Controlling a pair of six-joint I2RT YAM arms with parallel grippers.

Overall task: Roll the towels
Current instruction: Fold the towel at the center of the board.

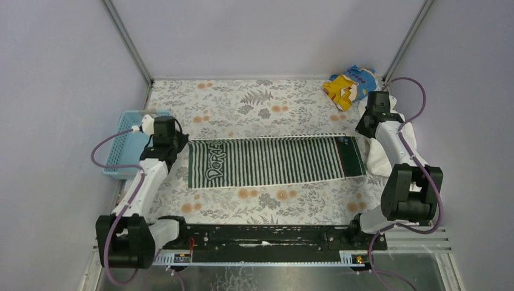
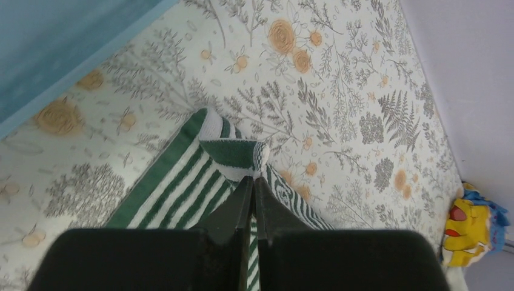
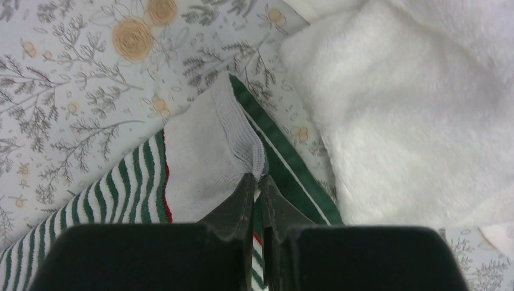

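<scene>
The striped towel is only partly folded over. My right gripper will next move back to the striped towel's near corner (image 1: 362, 174) and let go of the held far corner there.
The small striped towel (image 1: 273, 160) lies partly folded over across the middle of the flowered table, with dark lettering at its left end. My left gripper (image 1: 183, 144) is shut on the towel's far left corner; in the left wrist view the corner (image 2: 233, 151) folds up from the tips of my left gripper (image 2: 254, 177). My right gripper (image 1: 358, 137) is shut on the far right corner, where the pale underside (image 3: 203, 157) curls up at the tips of my right gripper (image 3: 257, 176). The large white terry towel (image 3: 412, 109) lies bunched just right of it, partly under the right arm (image 1: 383, 156).
A blue basket (image 1: 124, 145) stands at the table's left edge, beside the left arm. A yellow-and-blue printed cloth (image 1: 348, 85) lies crumpled in the far right corner. Grey walls close the table on three sides.
</scene>
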